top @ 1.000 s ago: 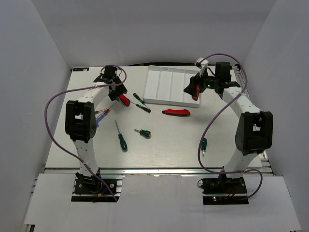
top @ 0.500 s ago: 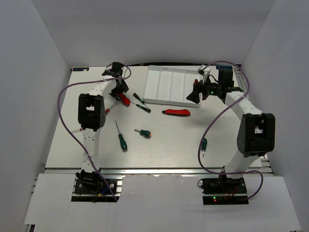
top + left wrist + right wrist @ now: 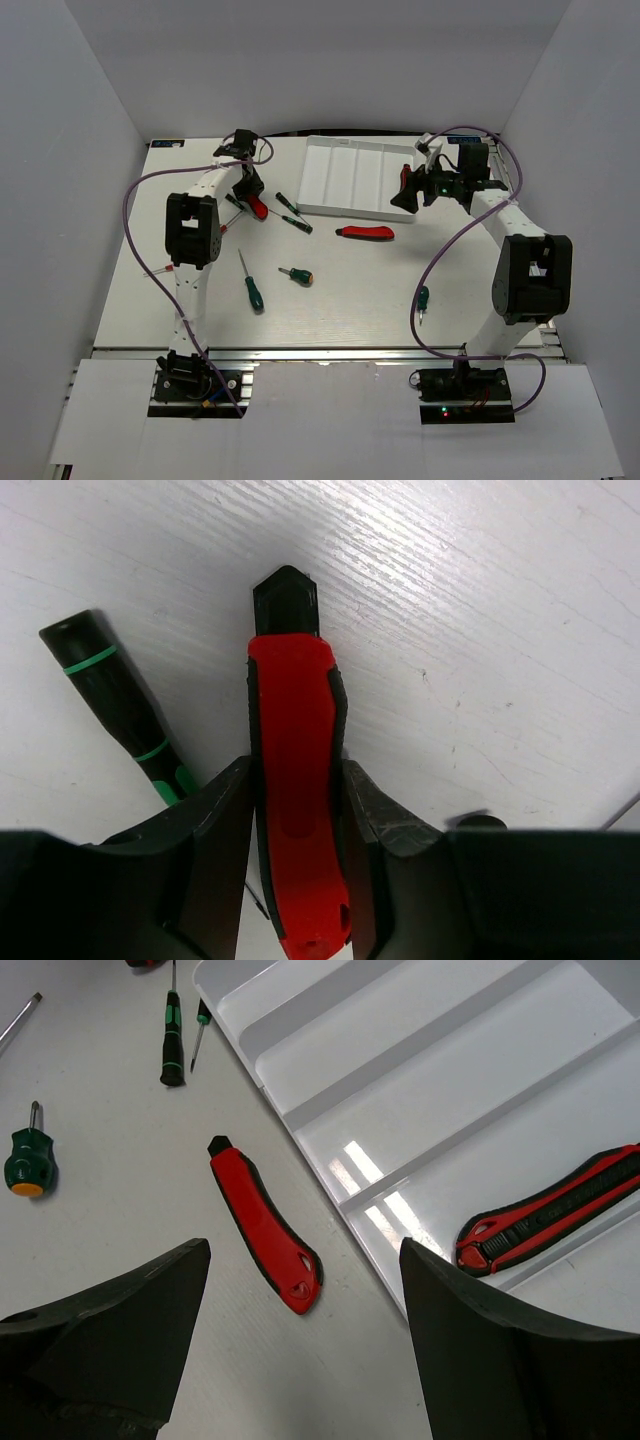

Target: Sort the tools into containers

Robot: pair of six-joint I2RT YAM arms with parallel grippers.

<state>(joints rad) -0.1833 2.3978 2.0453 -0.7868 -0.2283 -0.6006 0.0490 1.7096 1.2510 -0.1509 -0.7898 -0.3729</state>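
I should move my left gripper up and to the right in the top view, over the tray's end section (image 3: 395, 172), to release its knife, because another knife lies there.
My left gripper (image 3: 249, 192) is shut on a red-and-black utility knife (image 3: 293, 740), which lies on the table at the back left (image 3: 259, 208). My right gripper (image 3: 405, 193) is open and empty, hovering over the tray's near right corner (image 3: 303, 1252). The white tray (image 3: 350, 178) has four long compartments. A second utility knife (image 3: 548, 1210) lies in its end compartment nearest the right arm. A third utility knife (image 3: 365, 233) lies on the table just in front of the tray and shows in the right wrist view (image 3: 262, 1225).
Green-handled screwdrivers lie on the table: two thin ones (image 3: 292, 212) left of the tray, one (image 3: 112, 708) beside the held knife, a long one (image 3: 251, 285), a stubby one (image 3: 296, 274) and one (image 3: 423, 300) near the right arm. Two screwdrivers with blue-and-red handles poke out from under the left arm.
The right gripper has stayed open and shifted a little above the tray. The left arm swung inward and its gripper settled over the knife at the back left.
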